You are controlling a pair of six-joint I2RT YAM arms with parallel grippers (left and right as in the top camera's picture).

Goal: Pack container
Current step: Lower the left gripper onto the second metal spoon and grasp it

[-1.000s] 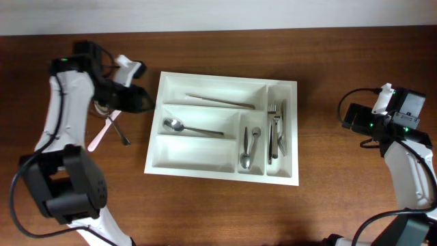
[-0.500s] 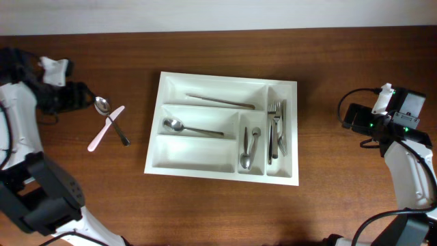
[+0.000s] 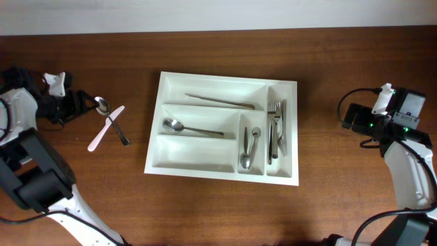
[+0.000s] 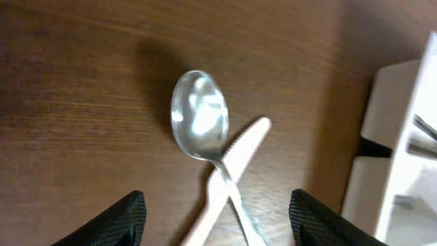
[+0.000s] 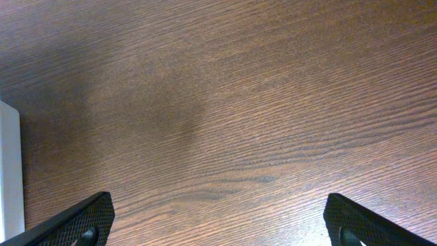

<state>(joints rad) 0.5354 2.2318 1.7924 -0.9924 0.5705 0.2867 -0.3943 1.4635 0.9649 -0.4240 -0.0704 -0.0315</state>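
Observation:
My left gripper needs to go down and to its right in the overhead view, onto the spoon's bowl (image 3: pixel 102 106) (image 4: pixel 199 113) below, while staying clear of the pink knife.
The container (image 3: pixel 222 162) is a big white tray in the middle of the table; its corner shows in the left wrist view (image 4: pixel 403 137). It holds a long utensil (image 3: pixel 220 101), a spoon (image 3: pixel 191 128), small spoons (image 3: pixel 249 147) and forks (image 3: pixel 276 126). Left of it a metal spoon (image 3: pixel 102 106) (image 4: pixel 199 113) lies crossed over a pink plastic knife (image 3: pixel 106 128) (image 4: pixel 235 160) on the wood. My left gripper (image 3: pixel 83 102) (image 4: pixel 217 205) hovers open just left of the spoon's bowl, holding nothing. My right gripper (image 3: pixel 348 116) (image 5: pixel 218 208) stands open over bare wood.
The tray's lowest long compartment (image 3: pixel 191 154) holds nothing. A strip of the tray's edge (image 5: pixel 8 171) shows at the left of the right wrist view. A pale wall edge (image 3: pixel 218 14) runs behind the table's far side.
My left gripper has pulled away to the left from above the spoon and knife, and its jaws stand wider. Spoon and knife now lie uncovered. The right arm has not moved.

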